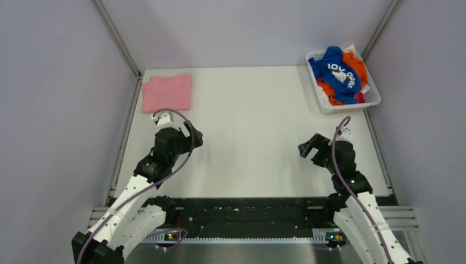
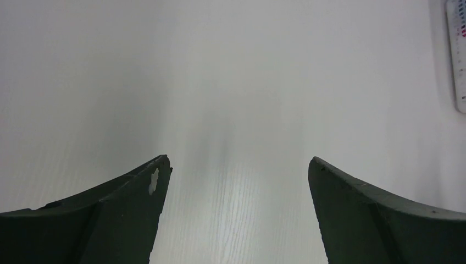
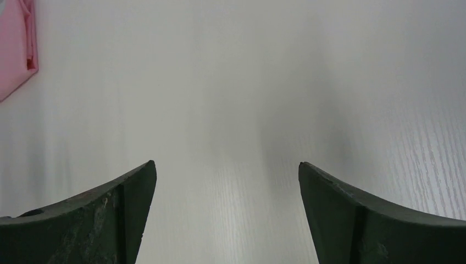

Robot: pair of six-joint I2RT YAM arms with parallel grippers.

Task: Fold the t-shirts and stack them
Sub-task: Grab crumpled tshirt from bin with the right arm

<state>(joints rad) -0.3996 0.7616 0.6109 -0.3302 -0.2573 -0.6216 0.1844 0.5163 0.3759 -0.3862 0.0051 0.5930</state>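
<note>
The royal blue t-shirt lies on top in the basket (image 1: 372, 99). My right gripper moves outward over the basket's rim and down onto the t-shirt's white lettering (image 1: 339, 72) next.
A plain light pink t-shirt (image 1: 166, 92) lies folded at the table's far left corner; its edge also shows in the right wrist view (image 3: 15, 49). A royal blue t-shirt with white lettering (image 1: 339, 72) lies crumpled on orange t-shirts (image 1: 333, 91) inside the white lattice basket (image 1: 372, 99) at the far right. My left gripper (image 1: 194, 136) is open and empty over the bare table, below the pink shirt; its jaws stand wide apart (image 2: 236, 165). My right gripper (image 1: 306, 147) is open and empty over the bare table, in front of the basket.
The white table (image 1: 253, 132) is bounded by metal rails on the left and right and grey walls behind. A black rail crosses the near edge between the arm bases. The basket's edge shows at the right of the left wrist view (image 2: 457, 55).
</note>
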